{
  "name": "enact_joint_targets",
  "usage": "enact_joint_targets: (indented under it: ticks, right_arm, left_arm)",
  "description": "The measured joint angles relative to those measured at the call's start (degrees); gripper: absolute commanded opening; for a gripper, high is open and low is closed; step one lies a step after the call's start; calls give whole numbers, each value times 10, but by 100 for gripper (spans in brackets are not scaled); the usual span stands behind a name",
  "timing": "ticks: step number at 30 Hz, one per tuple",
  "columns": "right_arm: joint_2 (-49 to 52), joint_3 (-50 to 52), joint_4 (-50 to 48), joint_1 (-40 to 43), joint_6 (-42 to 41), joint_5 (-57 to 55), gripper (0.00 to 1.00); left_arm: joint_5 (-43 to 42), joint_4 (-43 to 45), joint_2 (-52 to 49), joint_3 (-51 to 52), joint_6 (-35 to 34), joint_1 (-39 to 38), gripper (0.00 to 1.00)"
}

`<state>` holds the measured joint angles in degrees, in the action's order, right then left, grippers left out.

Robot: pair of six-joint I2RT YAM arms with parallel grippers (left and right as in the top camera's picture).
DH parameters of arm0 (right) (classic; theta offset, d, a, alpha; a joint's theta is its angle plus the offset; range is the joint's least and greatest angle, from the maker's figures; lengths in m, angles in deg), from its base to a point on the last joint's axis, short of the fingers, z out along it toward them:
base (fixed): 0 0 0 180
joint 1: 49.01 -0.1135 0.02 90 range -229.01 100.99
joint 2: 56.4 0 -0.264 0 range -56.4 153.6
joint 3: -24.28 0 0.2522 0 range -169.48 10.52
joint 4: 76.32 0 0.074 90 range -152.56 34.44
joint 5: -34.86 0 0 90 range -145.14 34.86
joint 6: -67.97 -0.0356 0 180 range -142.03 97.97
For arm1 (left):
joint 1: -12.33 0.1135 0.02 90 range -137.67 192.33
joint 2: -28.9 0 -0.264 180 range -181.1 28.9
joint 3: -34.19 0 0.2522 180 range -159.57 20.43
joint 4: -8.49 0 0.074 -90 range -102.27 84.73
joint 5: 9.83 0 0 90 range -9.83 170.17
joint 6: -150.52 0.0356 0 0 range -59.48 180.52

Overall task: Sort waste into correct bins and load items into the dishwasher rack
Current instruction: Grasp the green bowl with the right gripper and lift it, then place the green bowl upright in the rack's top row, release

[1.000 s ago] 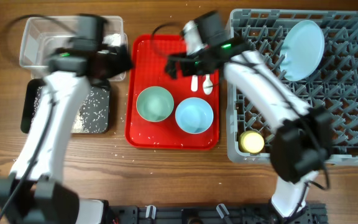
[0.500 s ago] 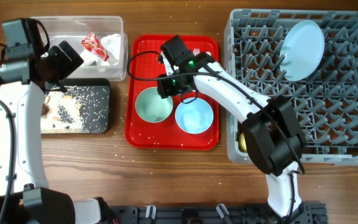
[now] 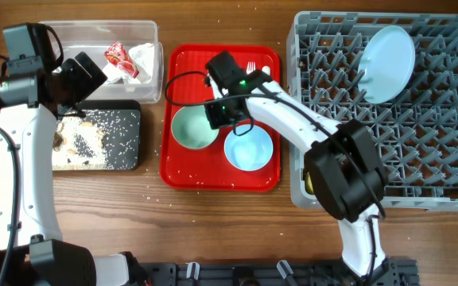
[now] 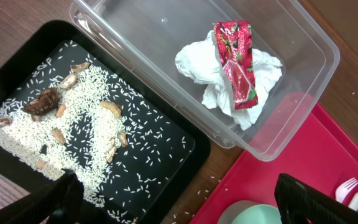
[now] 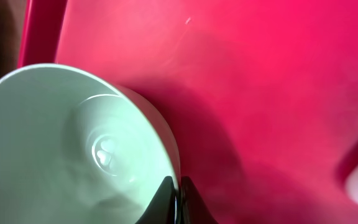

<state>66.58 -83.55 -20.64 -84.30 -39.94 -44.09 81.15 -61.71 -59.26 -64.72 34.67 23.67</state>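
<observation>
The bowl in my right gripper next lifts outward over the rack, tilts and goes free among the pegs [image 3: 324, 65] beside the light blue plate, since those stand empty.
My right gripper [image 3: 218, 119] [image 5: 179, 196] is shut on the right rim of the pale green-white bowl [image 3: 192, 129] [image 5: 67, 143], one finger inside and one outside. That bowl stands on the red tray [image 3: 213, 176] beside the pale blue bowl [image 3: 249, 148]. A white fork [image 3: 250, 67] [image 4: 347, 185] lies at the tray's far end. My left gripper [image 3: 80, 79] [image 4: 176, 183] hangs open and empty between the bins. The clear tub [image 3: 54, 36] [image 4: 303, 37] holds the napkin [image 4: 207, 71] and the red wrapper [image 3: 118, 57] [image 4: 236, 62]. The black tray [image 3: 131, 151] [image 4: 17, 46] holds rice scraps [image 3: 94, 141] [image 4: 73, 106].
The grey dishwasher rack [image 3: 452, 159] fills the right side, with the light blue plate [image 3: 388, 52] leaning among its pegs at the far end. Loose rice grains lie scattered on the wood [image 3: 153, 191] in front of the black tray and the red one.
My right gripper came down and left over the red tray, then shut on the green bowl's rim. The left arm pulled back to the left, clear of the tub.
</observation>
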Motion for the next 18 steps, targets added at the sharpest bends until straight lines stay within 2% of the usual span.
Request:
enact_joint_targets:
  ticks: [2,3,6,8,10,12,18]
  right_arm:
    - [-32,-2,7,22,2,-41,4]
    - [-93,-4,7,51,2,-103,4]
    - [-254,-24,-1,130,11,-348,4]
    - [-307,-40,-14,162,37,-505,4]
    - [-294,-40,-32,174,69,-594,4]
    - [-248,-38,-74,187,118,-632,4]
    - [-78,-29,-284,198,370,-761,4]
  left_arm:
    - [0,0,0,0,0,0,100]
    - [0,0,0,0,0,0,100]
    - [-2,0,0,0,0,0,100]
    - [-2,0,0,0,0,0,100]
    - [-2,0,0,0,0,0,100]
    - [-2,-1,0,0,0,0,100]
    - [-4,0,0,0,0,0,100]
